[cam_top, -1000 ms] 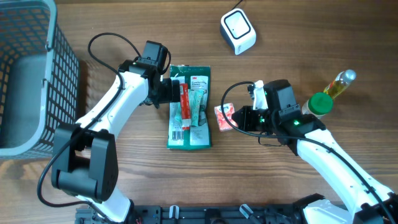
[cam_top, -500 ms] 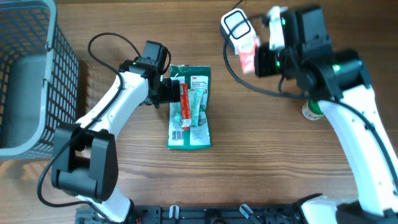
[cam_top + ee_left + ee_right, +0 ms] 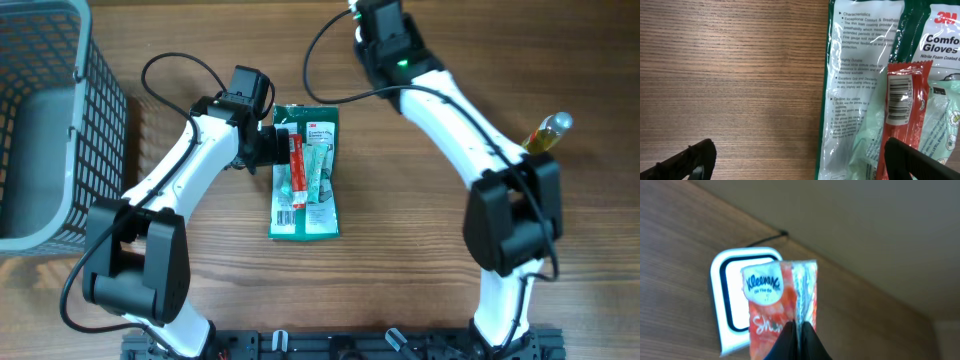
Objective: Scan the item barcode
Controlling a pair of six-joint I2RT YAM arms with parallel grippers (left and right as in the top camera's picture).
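The wood between the gloves packet (image 3: 310, 200) and the yellow bottle is the next place for my right gripper, which I will move back there from the white scanner (image 3: 727, 297).
My right gripper (image 3: 798, 327) is shut on the seam of an orange-red Kleenex tissue pack (image 3: 772, 305) and holds it just above the white scanner (image 3: 727, 297). In the overhead view the right arm (image 3: 440, 90) reaches to the table's back edge and hides both the pack and the scanner. My left gripper (image 3: 274, 147) stands open at the left edge of a green 3M gloves packet (image 3: 310, 200). One finger is over bare wood and the other over a red stick pack (image 3: 905, 100), whose barcode faces up.
A grey wire basket (image 3: 100, 110) stands at the far left. A yellow bottle (image 3: 548, 133) lies at the right, behind the right arm's elbow. A black cable (image 3: 170, 65) loops beside the left arm.
My right arm has swung from the middle of the table to the back, carrying the tissue pack over the scanner. The left arm and the packets have stayed put.
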